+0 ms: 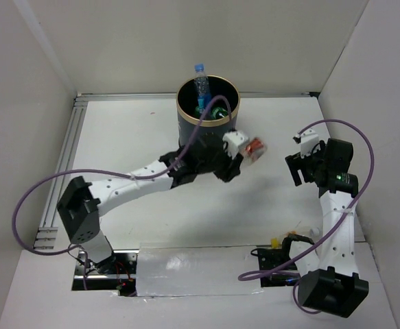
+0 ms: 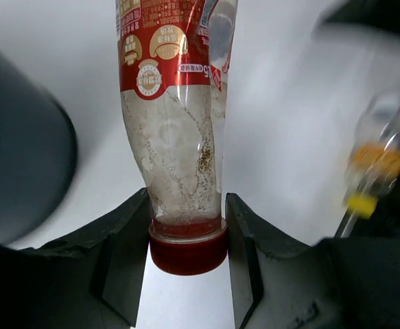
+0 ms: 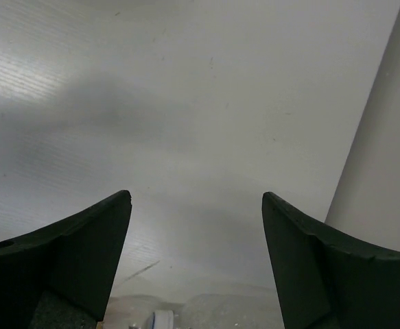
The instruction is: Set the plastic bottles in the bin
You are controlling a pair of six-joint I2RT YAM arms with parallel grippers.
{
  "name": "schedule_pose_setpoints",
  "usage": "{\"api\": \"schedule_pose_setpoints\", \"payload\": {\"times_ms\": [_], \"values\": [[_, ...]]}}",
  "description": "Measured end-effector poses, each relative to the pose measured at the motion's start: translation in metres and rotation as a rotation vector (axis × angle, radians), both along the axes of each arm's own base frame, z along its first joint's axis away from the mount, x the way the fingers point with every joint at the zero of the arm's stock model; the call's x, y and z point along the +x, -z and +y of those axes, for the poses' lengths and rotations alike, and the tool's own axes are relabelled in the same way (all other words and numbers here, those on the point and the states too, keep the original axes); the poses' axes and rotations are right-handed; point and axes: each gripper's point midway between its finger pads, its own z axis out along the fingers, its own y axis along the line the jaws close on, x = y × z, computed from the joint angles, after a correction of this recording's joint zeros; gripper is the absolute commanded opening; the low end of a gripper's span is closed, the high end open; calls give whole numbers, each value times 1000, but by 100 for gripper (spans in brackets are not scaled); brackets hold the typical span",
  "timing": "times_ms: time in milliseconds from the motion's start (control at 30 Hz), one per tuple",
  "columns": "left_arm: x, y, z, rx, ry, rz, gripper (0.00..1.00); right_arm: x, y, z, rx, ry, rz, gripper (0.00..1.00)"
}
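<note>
The left gripper raises its bottle across the bin's rim next and releases it. The bin's opening [image 1: 214, 97] lies above and outward, to the gripper's left in the top view.
The dark bin [image 1: 210, 136] with its gold rim stands at the back middle of the table. A clear bottle with a blue cap [image 1: 201, 81] pokes out of it and a green bottle [image 1: 218, 113] lies inside. My left gripper [image 1: 244, 149] hovers just right of the bin, shut on the neck of a clear bottle with a red label and red cap [image 1: 256, 149]. In the left wrist view both jaws of the left gripper [image 2: 188, 199] press the red-capped bottle [image 2: 179, 137] just above its cap, with the bin's wall [image 2: 21, 171] at left. My right gripper [image 1: 292, 168] [image 3: 196, 197] stands open and empty further right.
White walls close in the table on the left, back and right. A metal rail [image 1: 59, 178] runs along the left edge. A purple cable [image 1: 193, 133] from the left arm crosses the bin's front. The right arm [image 2: 374, 171] shows blurred in the left wrist view.
</note>
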Motion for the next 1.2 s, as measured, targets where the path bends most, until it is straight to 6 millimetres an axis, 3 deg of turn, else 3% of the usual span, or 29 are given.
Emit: {"api": "schedule_pose_setpoints", "payload": {"times_ms": [100, 167, 233, 300, 400, 433, 467, 567, 667, 700, 767, 800, 833, 900, 933, 967, 1067, 1133, 1200], "values": [[25, -99, -8, -148, -5, -165, 0, 1, 5, 7, -3, -81, 17, 84], [39, -149, -4, -213, -26, -260, 4, -1, 9, 13, -12, -147, 33, 82], [58, -178, 9, -237, -83, -331, 4, -4, 12, 17, -27, -207, 42, 81], [87, -192, 29, -234, -167, -373, 5, -6, 11, 21, -44, -254, 38, 80], [142, -188, 62, -181, -323, -404, 12, -8, 8, 23, -71, -297, 21, 80], [173, -174, 78, -139, -407, -401, 35, -9, 7, 23, -81, -307, 15, 85], [177, -171, 81, -131, -417, -399, 35, -9, 6, 23, -88, -314, 11, 85], [209, -129, 103, -28, -500, -349, 85, -11, 4, 23, -105, -326, 6, 90], [213, -93, 109, 59, -499, -295, 98, -11, 3, 22, -120, -331, 0, 90], [209, -88, 105, 67, -486, -287, 99, -11, 2, 21, -126, -331, -1, 88], [197, -97, 94, 53, -440, -312, 99, -11, 2, 19, -132, -314, -1, 79], [183, -102, 84, 50, -394, -328, 95, -11, 2, 15, -141, -294, 3, 66], [169, -109, 75, 32, -355, -341, 92, -10, 3, 10, -148, -266, 14, 62], [121, -124, 49, -13, -210, -357, 76, -8, 9, -1, -159, -199, 49, 55], [97, -130, 38, -41, -139, -360, 55, -7, 11, -8, -169, -167, 68, 47], [69, -133, 26, -71, -57, -350, 44, -7, 16, -12, -176, -146, 91, 43], [-9, -128, -3, -154, 187, -319, 27, -9, 26, -26, -203, -83, 157, 37], [-39, -104, -16, -162, 290, -257, 33, -11, 26, -32, -220, -46, 168, 39], [-58, -67, -32, -141, 367, -172, 46, -14, 26, -36, -223, -12, 178, 44]]}}
